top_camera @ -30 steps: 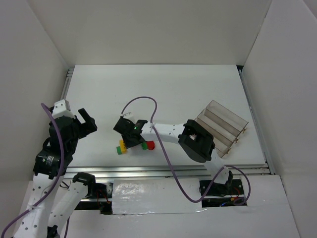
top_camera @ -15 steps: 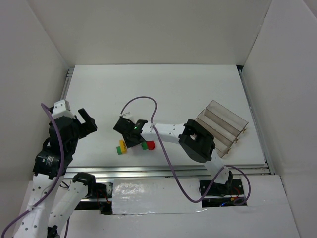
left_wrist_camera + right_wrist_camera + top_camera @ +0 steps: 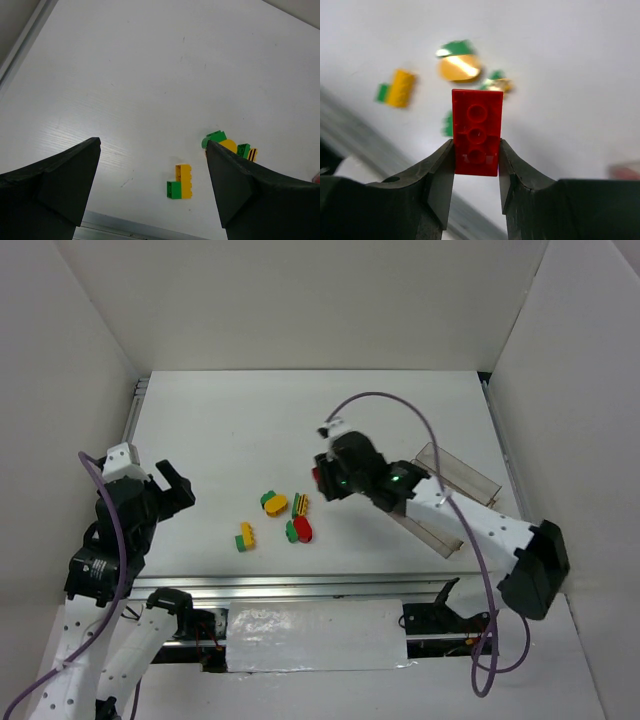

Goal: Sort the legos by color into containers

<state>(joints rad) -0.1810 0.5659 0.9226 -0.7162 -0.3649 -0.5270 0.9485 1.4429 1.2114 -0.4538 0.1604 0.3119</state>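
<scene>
Next, my right gripper should move over the clear tray's near section to release the red brick (image 3: 476, 132), since that tray lies to the gripper's right in the top view.
My right gripper (image 3: 322, 478) is shut on a red lego brick (image 3: 476, 132) and holds it above the table, between the lego pile and the clear tray (image 3: 470, 478). Loose on the table lie a yellow-and-green brick (image 3: 245, 537), a green-and-yellow rounded piece (image 3: 272, 503), a striped yellow piece (image 3: 299, 504) and a red-and-green pair (image 3: 299, 530). The left wrist view shows the yellow-and-green brick (image 3: 181, 181) and the rounded piece (image 3: 217, 141). My left gripper (image 3: 170, 485) is open and empty, left of the pile.
The right arm lies across the tray's middle and hides it. White walls stand round the table on three sides. A metal rail (image 3: 330, 585) runs along the near edge.
My right gripper has lifted off the pile and swung right toward the tray with the red brick in it. The legos it covered now show. The left arm has not moved.
</scene>
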